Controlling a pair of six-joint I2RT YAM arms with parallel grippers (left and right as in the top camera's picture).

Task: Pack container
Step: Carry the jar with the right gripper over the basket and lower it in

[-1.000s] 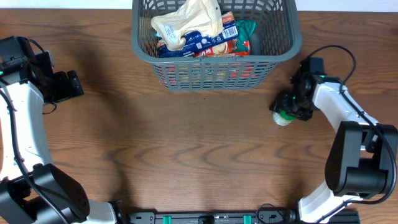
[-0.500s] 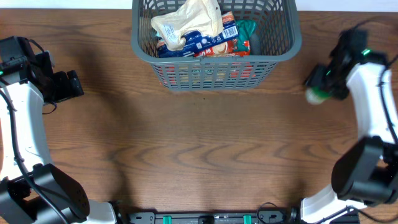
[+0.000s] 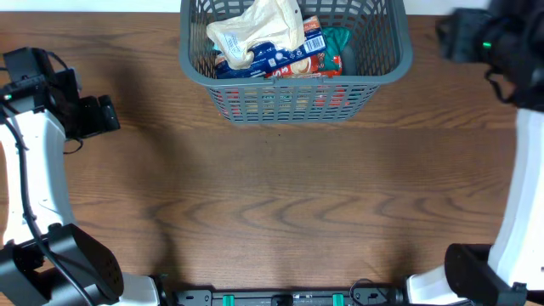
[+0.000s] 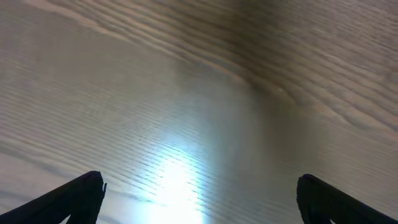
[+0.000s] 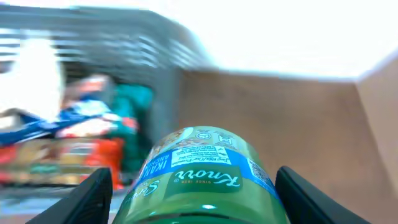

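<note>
My right gripper should next move the Knorr jar to the left in the overhead view and then down into the basket (image 3: pixel 366 54) beside the teal packet, where there is free room.
The container (image 3: pixel 289 83), a dark grey lattice basket, stands at the back centre and holds a cream bag (image 3: pixel 255 30), blue and red packets (image 3: pixel 293 59) and a teal packet (image 3: pixel 336 42). My right gripper (image 3: pixel 463 38) is raised at the basket's right, blurred in the overhead view. In the right wrist view it (image 5: pixel 196 190) is shut on a green Knorr jar (image 5: pixel 199 165), with the basket (image 5: pixel 137 37) ahead to the left. My left gripper (image 3: pixel 106 115) is open and empty over bare wood at the far left; its fingers (image 4: pixel 199 196) are spread wide.
The brown wooden table (image 3: pixel 280 204) extends in front of the basket. A black rail (image 3: pixel 280 297) runs along the front edge. The right arm's white link (image 3: pixel 523 170) stretches along the right side.
My right gripper lifted the jar off the table to the right of the basket and carried it up and back, well above the basket's rim. The left arm barely moved.
</note>
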